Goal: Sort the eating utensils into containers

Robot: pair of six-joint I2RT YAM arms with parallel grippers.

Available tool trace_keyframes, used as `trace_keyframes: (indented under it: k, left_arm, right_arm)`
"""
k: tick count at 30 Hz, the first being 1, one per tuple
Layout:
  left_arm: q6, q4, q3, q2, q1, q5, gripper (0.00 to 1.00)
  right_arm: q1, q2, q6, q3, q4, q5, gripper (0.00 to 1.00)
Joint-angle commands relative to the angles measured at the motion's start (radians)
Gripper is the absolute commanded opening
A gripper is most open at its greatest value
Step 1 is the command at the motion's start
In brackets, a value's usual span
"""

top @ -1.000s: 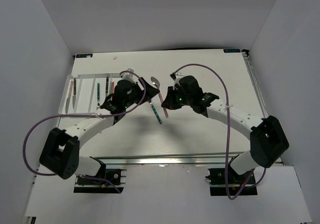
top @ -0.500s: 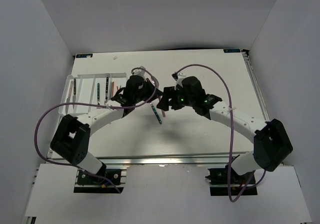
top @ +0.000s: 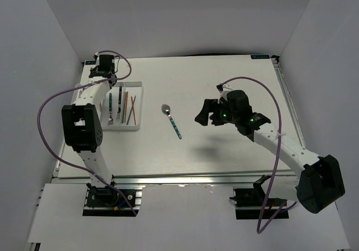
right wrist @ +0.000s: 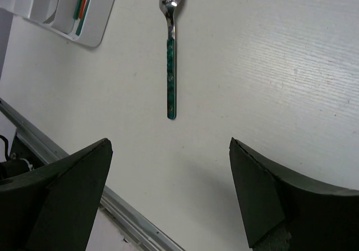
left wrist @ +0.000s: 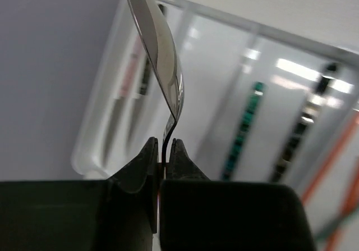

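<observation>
The left gripper will next come down into the empty section of the tray beside the teal-handled piece and let go of the silver spoon's neck, because the sections next to it already hold other utensils.
My left gripper [left wrist: 164, 147] is shut on the thin neck of a silver spoon [left wrist: 160, 54], whose bowl sticks up past the fingertips; its handle is hidden. In the top view the left gripper [top: 104, 65] hangs over the far end of the white divided tray [top: 138, 105]. The tray holds a teal-handled piece [left wrist: 244, 127], a dark-handled piece [left wrist: 303, 127] and red and green chopsticks [top: 132, 108]. A teal-handled spoon [top: 171, 119] lies on the table. My right gripper [right wrist: 169, 142] is open and empty, short of that spoon's [right wrist: 170, 65] handle end.
White walls close in the table on the left, back and right. A metal rail [right wrist: 129, 220] runs along the table's near edge. The tray's corner [right wrist: 98, 29] shows at the upper left of the right wrist view.
The left gripper shut on a spoon at the table's middle and swung far left over the tray. The right gripper opened and drew back to the right.
</observation>
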Motion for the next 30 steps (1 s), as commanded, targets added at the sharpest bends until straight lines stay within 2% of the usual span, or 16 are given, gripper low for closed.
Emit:
trace_keyframes:
  k: [1, 3, 6, 12, 16, 22, 23, 24, 26, 30]
  left_arm:
    - [0.363, 0.186, -0.089, -0.057, 0.001, -0.276, 0.0]
    - [0.446, 0.316, -0.137, -0.06, 0.025, -0.304, 0.0]
    - [0.456, 0.344, -0.151, -0.025, 0.076, -0.194, 0.0]
    - [0.467, 0.495, -0.217, 0.049, 0.084, -0.178, 0.0]
    - [0.432, 0.424, -0.164, 0.101, 0.088, -0.083, 0.0]
    - [0.401, 0.43, -0.185, 0.11, 0.087, -0.016, 0.18]
    - [0.402, 0.437, -0.191, 0.109, 0.088, -0.022, 0.21]
    - [0.401, 0.444, -0.196, 0.108, 0.087, -0.026, 0.31]
    - [0.396, 0.441, -0.194, 0.105, 0.088, -0.04, 0.42]
    - [0.372, 0.404, -0.177, 0.072, 0.087, -0.052, 0.52]
  right_arm:
    - [0.0, -0.06, -0.047, -0.033, -0.03, -0.03, 0.89]
    - [0.0, -0.087, -0.056, -0.05, -0.033, -0.044, 0.89]
    - [0.0, -0.098, -0.066, -0.058, -0.051, -0.062, 0.89]
    - [0.0, -0.129, -0.073, -0.058, -0.059, -0.082, 0.89]
    - [0.0, -0.134, -0.068, -0.061, -0.053, -0.09, 0.89]
    - [0.0, -0.112, -0.074, -0.042, -0.052, -0.089, 0.89]
    - [0.0, -0.106, -0.074, -0.041, -0.05, -0.09, 0.89]
    - [-0.002, -0.101, -0.073, -0.042, -0.05, -0.095, 0.89]
    - [0.0, -0.095, -0.076, -0.044, -0.048, -0.098, 0.89]
    - [0.0, -0.082, -0.08, -0.039, -0.045, -0.09, 0.89]
